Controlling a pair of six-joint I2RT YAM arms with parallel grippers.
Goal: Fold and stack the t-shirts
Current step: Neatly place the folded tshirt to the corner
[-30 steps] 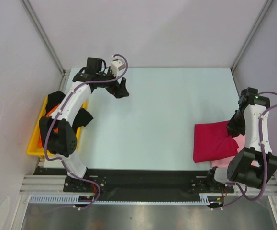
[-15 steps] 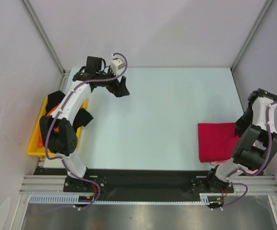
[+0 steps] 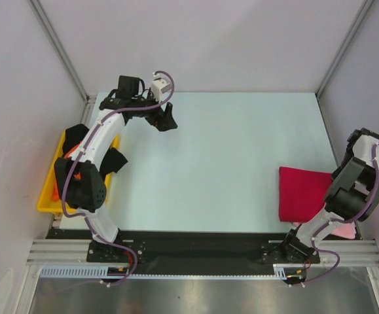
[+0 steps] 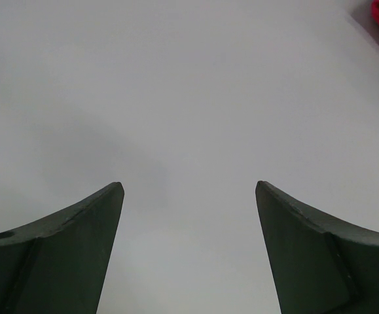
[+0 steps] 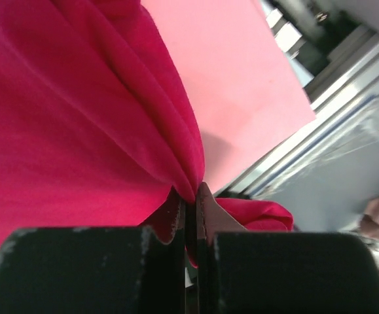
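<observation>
The right gripper moves over the pale pink t-shirt toward the right in the top view next, as part lies uncovered, and releases the crimson t-shirt's bunched edge.
The folded crimson red t-shirt (image 3: 302,193) lies at the right side of the table. My right gripper (image 5: 190,193) is shut on a pinched fold of this crimson shirt (image 5: 65,111), with the pale pink t-shirt (image 5: 228,72) spread flat beneath it. From above, only a strip of the pink shirt (image 3: 343,230) shows under the right arm. My left gripper (image 3: 165,122) hovers open over bare table at the back left, nothing between its fingers (image 4: 104,216). An orange t-shirt (image 3: 71,154) and a black t-shirt (image 3: 114,161) sit in and over the yellow tray.
The yellow tray (image 3: 47,199) stands at the table's left edge, partly under the left arm. Metal frame posts rise at the back corners. The right arm is folded tight against the right wall, near the table's front right edge.
My right arm has pulled back to the right, dragging the crimson shirt toward the right edge and over the pink shirt. The left arm has barely moved.
</observation>
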